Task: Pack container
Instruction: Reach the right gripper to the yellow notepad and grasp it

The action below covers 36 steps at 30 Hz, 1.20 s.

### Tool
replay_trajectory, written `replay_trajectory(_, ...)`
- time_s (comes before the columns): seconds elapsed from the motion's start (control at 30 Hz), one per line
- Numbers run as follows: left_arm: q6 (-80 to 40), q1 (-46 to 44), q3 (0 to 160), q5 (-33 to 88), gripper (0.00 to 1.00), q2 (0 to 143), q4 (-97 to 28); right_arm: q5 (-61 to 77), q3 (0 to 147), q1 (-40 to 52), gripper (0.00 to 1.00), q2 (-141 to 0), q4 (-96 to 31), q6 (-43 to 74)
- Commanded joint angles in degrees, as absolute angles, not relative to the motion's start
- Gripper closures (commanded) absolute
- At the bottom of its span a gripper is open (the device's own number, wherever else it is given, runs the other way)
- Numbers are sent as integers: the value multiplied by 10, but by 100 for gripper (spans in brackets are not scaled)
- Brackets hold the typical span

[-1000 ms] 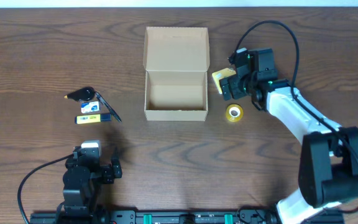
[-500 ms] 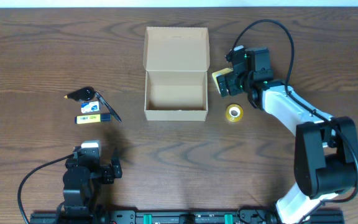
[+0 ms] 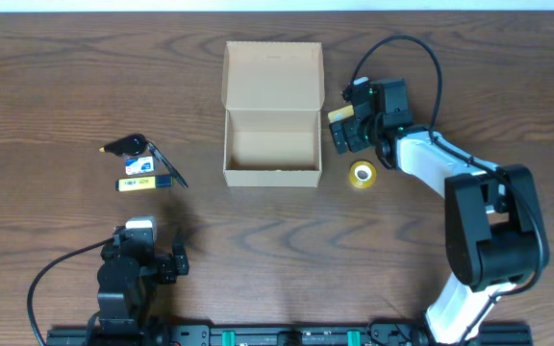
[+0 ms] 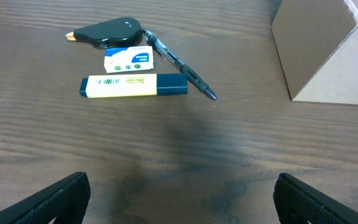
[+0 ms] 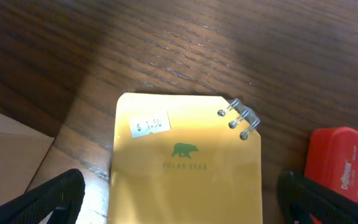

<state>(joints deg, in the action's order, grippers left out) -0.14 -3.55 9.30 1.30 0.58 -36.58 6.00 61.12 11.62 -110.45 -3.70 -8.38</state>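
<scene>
I will lower my right gripper next and close it on the side edges of the yellow spiral notepad [image 3: 340,113] [image 5: 185,155]. The notepad lies below it, and the open fingers are on both sides of the notepad.
The container [image 3: 271,176] is a plain brown cardboard box standing open at mid-table, its flap lid [image 3: 272,75] laid back; nothing shows inside it. One corner of the container [image 4: 328,56] appears in the left wrist view. My right gripper [image 3: 346,131] hovers just right of the box, open over a yellow spiral notepad [image 5: 185,155]. Its fingers [image 5: 55,199] straddle the pad without touching it. My left gripper [image 3: 144,248] rests open near the front left, and in its own view the left gripper [image 4: 179,205] has only bare table between its fingers.
Left of the box lie a black dispenser [image 4: 112,32], a white-and-blue eraser [image 4: 127,59], a yellow highlighter [image 4: 132,85] and a dark pen [image 4: 179,65]. A yellow tape roll [image 3: 361,173] sits right of the box. A red item [image 5: 334,162] lies beside the notepad.
My right gripper has dropped lower and shifted a little left, closer over the notepad by the box. The left arm and all the objects have stayed still.
</scene>
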Motion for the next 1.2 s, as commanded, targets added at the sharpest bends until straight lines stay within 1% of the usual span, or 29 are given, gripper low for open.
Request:
replay_trajectory(0.0, 2, -38, 89, 11, 5, 2, -367, 64, 623, 121, 1, -1125, -32, -82)
replay_trajectory(0.5, 2, -38, 89, 10, 5, 2, -367, 38, 623, 121, 1, -1145, -9, -82)
replay_trajectory(0.63, 2, -38, 89, 11, 5, 2, -367, 45, 623, 123, 3, -1145, -8, -82)
replay_trajectory(0.87, 2, -38, 89, 11, 5, 2, -367, 45, 622, 125, 23, -1145, -11, -78)
replay_trajectory(1.0, 2, -38, 89, 10, 5, 2, -367, 46, 622, 125, 28, -1145, -11, -52)
replay_trajectory(1.17, 2, -38, 89, 10, 5, 2, -367, 46, 622, 125, 40, -1143, -10, -43)
